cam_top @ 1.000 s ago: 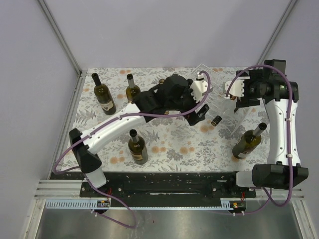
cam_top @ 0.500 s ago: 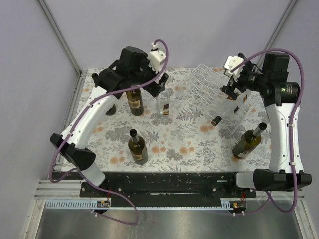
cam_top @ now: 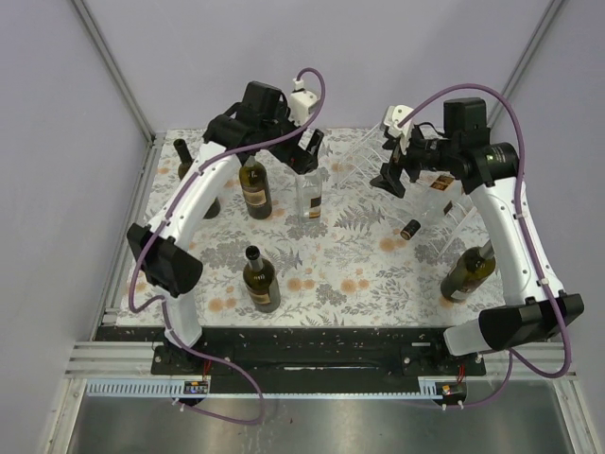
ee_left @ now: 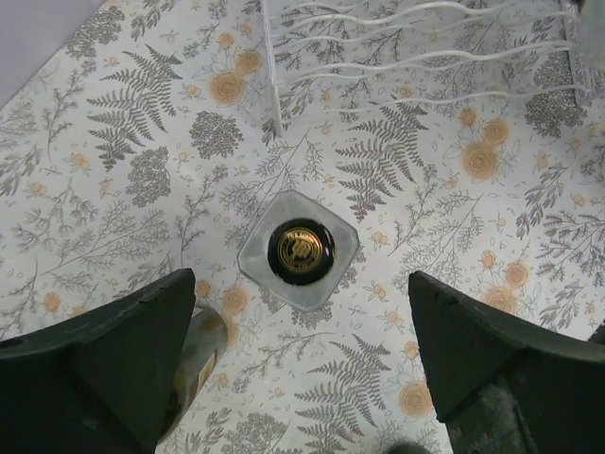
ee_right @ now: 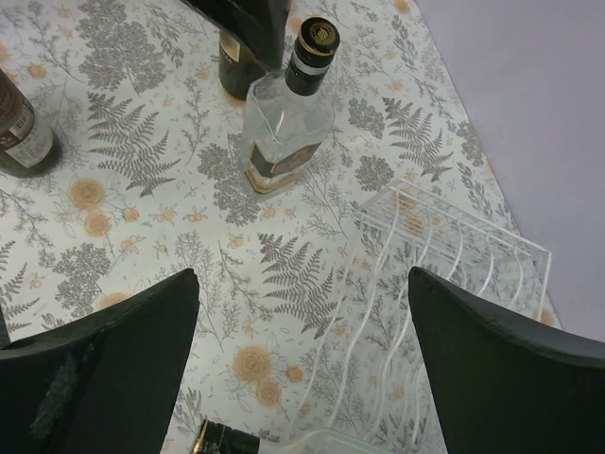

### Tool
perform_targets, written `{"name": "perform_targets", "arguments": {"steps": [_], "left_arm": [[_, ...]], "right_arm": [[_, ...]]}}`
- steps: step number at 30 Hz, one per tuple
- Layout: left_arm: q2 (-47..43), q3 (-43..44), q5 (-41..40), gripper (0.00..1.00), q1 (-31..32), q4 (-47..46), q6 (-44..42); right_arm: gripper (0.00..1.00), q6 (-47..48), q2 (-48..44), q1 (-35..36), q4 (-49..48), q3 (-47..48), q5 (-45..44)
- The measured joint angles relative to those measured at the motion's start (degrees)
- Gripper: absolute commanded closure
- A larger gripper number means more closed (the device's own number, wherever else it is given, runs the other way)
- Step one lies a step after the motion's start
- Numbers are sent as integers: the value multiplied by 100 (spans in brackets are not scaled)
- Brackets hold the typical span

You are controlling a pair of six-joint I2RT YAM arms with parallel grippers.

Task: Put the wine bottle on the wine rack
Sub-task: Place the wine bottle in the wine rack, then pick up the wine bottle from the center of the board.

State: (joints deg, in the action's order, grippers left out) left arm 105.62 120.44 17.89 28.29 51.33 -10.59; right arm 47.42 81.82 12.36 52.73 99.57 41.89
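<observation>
My left gripper is open above the clear square bottle, which stands upright. It should go down until my fingers are on either side of its black and gold cap (ee_left: 301,252), then close.
The clear wine rack (cam_top: 430,194) stands at the back right; it also shows in the left wrist view (ee_left: 416,47) and the right wrist view (ee_right: 444,255). A bottle lies in it, its dark cap (cam_top: 409,229) pointing forward. A clear square bottle (cam_top: 309,196) with a black and gold cap (ee_left: 300,251) stands upright left of the rack. My left gripper (cam_top: 304,153) is open and empty, hovering above that bottle (ee_right: 284,113). My right gripper (cam_top: 389,177) is open and empty, above the rack's left edge.
Dark bottles stand at the back left (cam_top: 194,180), beside the clear one (cam_top: 253,189), front middle (cam_top: 260,279) and front right (cam_top: 468,274). A brown bottle (ee_right: 24,132) shows at the left of the right wrist view. Grey walls close the back and sides.
My left arm has swung from over the rack to the back left, above the clear square bottle. My right gripper has moved left, toward the rack's left edge.
</observation>
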Motion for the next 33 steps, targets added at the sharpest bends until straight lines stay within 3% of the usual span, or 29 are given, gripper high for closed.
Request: {"name": "perform_targets", "arguments": {"steps": [10,33], "left_arm": [[494,48,107,7,-2,-81,13],[752,-286,339,51,0,-511,157]], "right_arm": [[1,-164,111,201,-11,0,177],[1,-116,7,234,37,-168,-166]]}}
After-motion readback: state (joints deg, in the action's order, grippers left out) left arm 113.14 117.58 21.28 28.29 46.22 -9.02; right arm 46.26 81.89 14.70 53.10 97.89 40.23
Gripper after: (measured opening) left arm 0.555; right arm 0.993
